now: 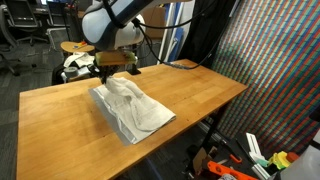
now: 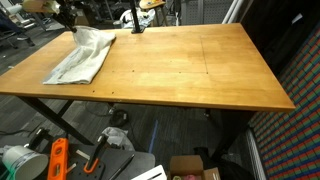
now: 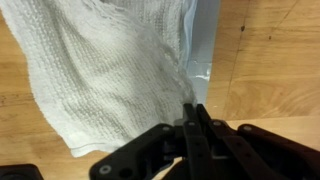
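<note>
The robot's gripper will next go down toward the bare wood (image 1: 92,94) (image 3: 221,96) beside the towel's grey strip and let go of the towel's pinched fold.
A white waffle-weave towel (image 1: 135,110) lies crumpled on the wooden table (image 1: 195,90), near its far corner in an exterior view (image 2: 80,58). One edge of it is pulled up into a peak under my gripper (image 1: 113,72). In the wrist view the gripper (image 3: 190,106) is shut, its two black fingers pressed together on a fold at the towel's edge (image 3: 100,70). The cloth spreads away from the fingertips over the wood. In an exterior view the gripper (image 2: 70,24) is mostly hidden at the picture's top left.
The table (image 2: 190,70) is bare wood beyond the towel. A black stand (image 2: 137,20) sits at its far edge. Orange tools (image 2: 57,158) and a cardboard box (image 2: 190,168) lie in front of the table. A patterned wall panel (image 1: 285,70) and office chairs (image 1: 25,30) surround the table.
</note>
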Available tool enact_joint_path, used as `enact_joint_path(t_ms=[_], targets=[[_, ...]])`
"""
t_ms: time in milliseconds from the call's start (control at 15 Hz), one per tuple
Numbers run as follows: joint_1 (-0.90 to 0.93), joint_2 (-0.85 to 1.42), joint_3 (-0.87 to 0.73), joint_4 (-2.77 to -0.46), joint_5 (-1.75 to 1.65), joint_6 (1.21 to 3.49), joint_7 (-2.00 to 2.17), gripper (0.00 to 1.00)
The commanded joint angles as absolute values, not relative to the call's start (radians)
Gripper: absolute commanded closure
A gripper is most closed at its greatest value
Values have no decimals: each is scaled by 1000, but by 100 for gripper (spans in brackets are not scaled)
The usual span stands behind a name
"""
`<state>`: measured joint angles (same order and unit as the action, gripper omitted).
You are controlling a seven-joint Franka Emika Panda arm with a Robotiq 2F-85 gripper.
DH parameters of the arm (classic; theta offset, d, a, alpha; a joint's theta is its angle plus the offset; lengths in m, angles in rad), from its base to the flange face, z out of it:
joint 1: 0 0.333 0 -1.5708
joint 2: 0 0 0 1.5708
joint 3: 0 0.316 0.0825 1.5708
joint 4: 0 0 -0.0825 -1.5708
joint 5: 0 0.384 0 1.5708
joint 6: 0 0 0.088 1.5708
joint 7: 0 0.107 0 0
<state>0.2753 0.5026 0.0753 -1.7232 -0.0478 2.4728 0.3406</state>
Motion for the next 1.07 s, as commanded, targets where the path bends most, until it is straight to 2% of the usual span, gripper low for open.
enact_joint_path(t_ms=[0, 1000], targets=[[312, 553, 51, -1623, -68, 2417, 400, 99], [389, 748, -4, -1321, -93, 2244, 538, 98]])
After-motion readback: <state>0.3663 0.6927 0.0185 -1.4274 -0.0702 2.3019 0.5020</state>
